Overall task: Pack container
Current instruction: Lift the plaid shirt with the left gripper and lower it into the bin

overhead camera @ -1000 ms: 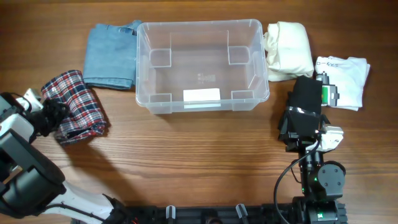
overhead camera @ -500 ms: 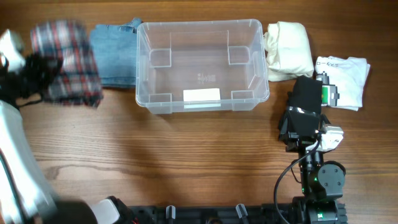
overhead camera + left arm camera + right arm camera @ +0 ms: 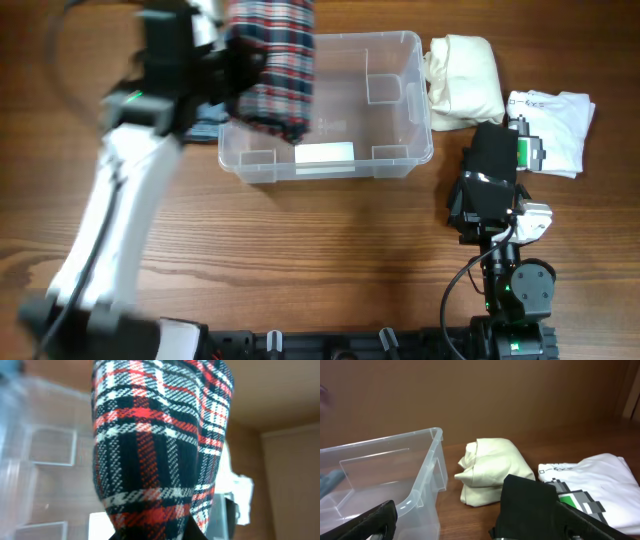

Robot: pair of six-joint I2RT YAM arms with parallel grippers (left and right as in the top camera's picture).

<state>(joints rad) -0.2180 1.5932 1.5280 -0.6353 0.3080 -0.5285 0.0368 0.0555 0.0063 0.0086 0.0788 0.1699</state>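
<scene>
The plaid cloth (image 3: 278, 60) already hangs over the tub's end by the jeans, so my left gripper should go lower and tilt down next to bring the cloth into that end.
The container (image 3: 421, 100) is a clear tub with a white label, standing at the back middle of the table. It also shows in the left wrist view (image 3: 47, 460) and the right wrist view (image 3: 420, 485). My left gripper (image 3: 243, 62) is shut on a red, black and white plaid cloth (image 3: 278, 60). It holds the cloth in the air over the tub's left half. The cloth fills the left wrist view (image 3: 160, 445). My right gripper (image 3: 488, 200) is open and rests right of the tub. A black folded cloth (image 3: 540, 505) lies just ahead of its fingers.
A cream folded cloth (image 3: 463, 80) lies right of the tub, with a white printed T-shirt (image 3: 556, 122) beyond it. Blue jeans (image 3: 205, 127) lie left of the tub, mostly hidden under my left arm.
My left arm has lifted the plaid cloth from the table's left side and swung it right, over the tub. The right arm has not moved.
</scene>
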